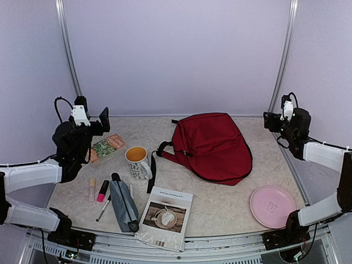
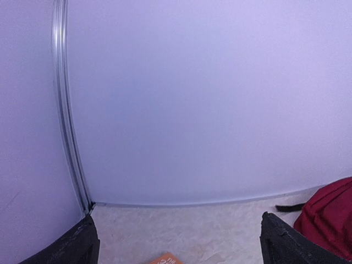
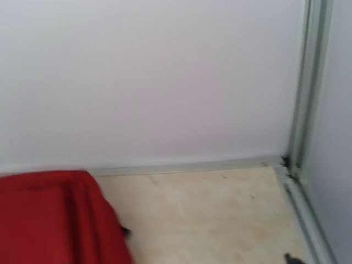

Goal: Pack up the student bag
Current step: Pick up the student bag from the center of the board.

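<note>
My right gripper will move down and to its left in the top view to the bag's nearest edge point(image 1: 248, 157), and it will turn its open fingers toward the bag's cloth.
The student bag point(image 1: 212, 146) is a dark red backpack with black straps, lying flat at the middle back of the table. My left gripper point(image 1: 103, 120) hangs raised at the left, well apart from the bag, above a small orange and green book point(image 1: 107, 147). In the left wrist view its fingers point(image 2: 82, 245) stand wide open with nothing between them, and the bag's edge point(image 2: 330, 225) shows at the right. My right gripper point(image 1: 269, 122) is raised at the far right, open and empty. Its wrist view shows the bag's corner point(image 3: 55, 220) and a sliver of one fingertip point(image 3: 290, 257).
Left of the bag stand a mug point(image 1: 136, 160), a grey pencil pouch point(image 1: 124, 204), a pink highlighter point(image 1: 103, 191), a small tube point(image 1: 92, 190) and a pen point(image 1: 103, 209). A booklet point(image 1: 165, 215) overhangs the front edge. A pink plate point(image 1: 272, 205) lies front right.
</note>
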Robot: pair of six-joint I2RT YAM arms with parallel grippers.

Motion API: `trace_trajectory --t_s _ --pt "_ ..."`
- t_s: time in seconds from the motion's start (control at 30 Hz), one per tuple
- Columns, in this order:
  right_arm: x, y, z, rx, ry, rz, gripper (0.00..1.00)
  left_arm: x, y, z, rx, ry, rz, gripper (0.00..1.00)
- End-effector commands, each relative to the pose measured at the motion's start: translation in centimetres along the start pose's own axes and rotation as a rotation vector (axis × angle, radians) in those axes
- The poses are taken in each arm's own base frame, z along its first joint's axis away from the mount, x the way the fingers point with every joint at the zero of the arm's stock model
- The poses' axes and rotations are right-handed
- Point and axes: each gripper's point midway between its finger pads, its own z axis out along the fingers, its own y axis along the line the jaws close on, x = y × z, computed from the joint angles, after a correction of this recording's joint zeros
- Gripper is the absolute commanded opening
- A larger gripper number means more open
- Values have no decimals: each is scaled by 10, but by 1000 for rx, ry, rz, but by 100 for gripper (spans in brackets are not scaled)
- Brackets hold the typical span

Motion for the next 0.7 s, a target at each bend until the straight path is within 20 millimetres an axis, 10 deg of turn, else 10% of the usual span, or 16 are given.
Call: trace_trajectory --t_s 0.0,0.2,0.5,0.67 --pt "80 14 -23 -22 422 247 90 -76 -29 -2 63 -48 40 99" --pt "136 50 -50 -78 629 352 100 -163 -108 -24 398 -103 18 99" --pt "206 86 -59 -205 839 449 99 -152 -211 -74 905 76 51 99" --pt "200 117 -54 -387 842 516 49 -148 -231 -103 1101 30 42 99"
